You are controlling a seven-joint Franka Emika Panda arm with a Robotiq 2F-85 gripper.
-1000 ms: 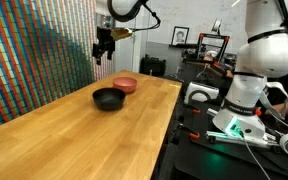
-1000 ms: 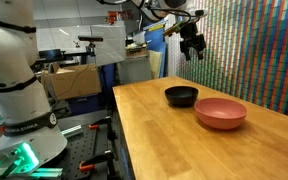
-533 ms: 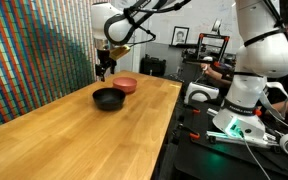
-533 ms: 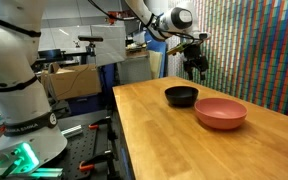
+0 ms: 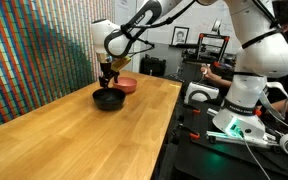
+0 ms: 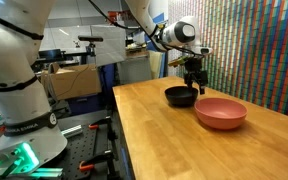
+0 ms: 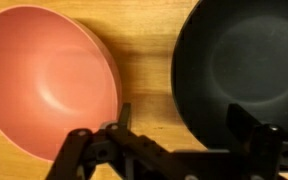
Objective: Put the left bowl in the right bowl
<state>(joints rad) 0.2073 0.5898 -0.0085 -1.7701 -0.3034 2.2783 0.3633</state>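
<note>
The black bowl's rim (image 6: pixel 196 93) on the side facing the reddish-brown bowl (image 6: pixel 220 113) lies below my gripper, between its open fingers, so my gripper will lower onto that part next.
The black bowl (image 5: pixel 108 99) sits on the wooden table, with the reddish-brown bowl (image 5: pixel 126 85) close beside it; both show in both exterior views, the black bowl (image 6: pixel 180 96) behind the reddish-brown bowl (image 6: pixel 220 113) in the second. My gripper (image 5: pixel 109 84) hangs just above the black bowl's rim, also seen in an exterior view (image 6: pixel 193 85). In the wrist view the open gripper (image 7: pixel 180 135) has one finger over the wood between the bowls and the other over the black bowl (image 7: pixel 239 70). The reddish-brown bowl (image 7: pixel 44 85) lies at the left. The gripper holds nothing.
The wooden table (image 5: pixel 74 135) stretches toward the camera, its edge beside a bench with my base (image 5: pixel 239 100). A coloured striped wall (image 5: pixel 34 50) runs along the table's far side. Shelves and equipment (image 6: pixel 74 70) stand behind.
My gripper has come down from well above the table to just over the black bowl's rim. The bowls have not moved.
</note>
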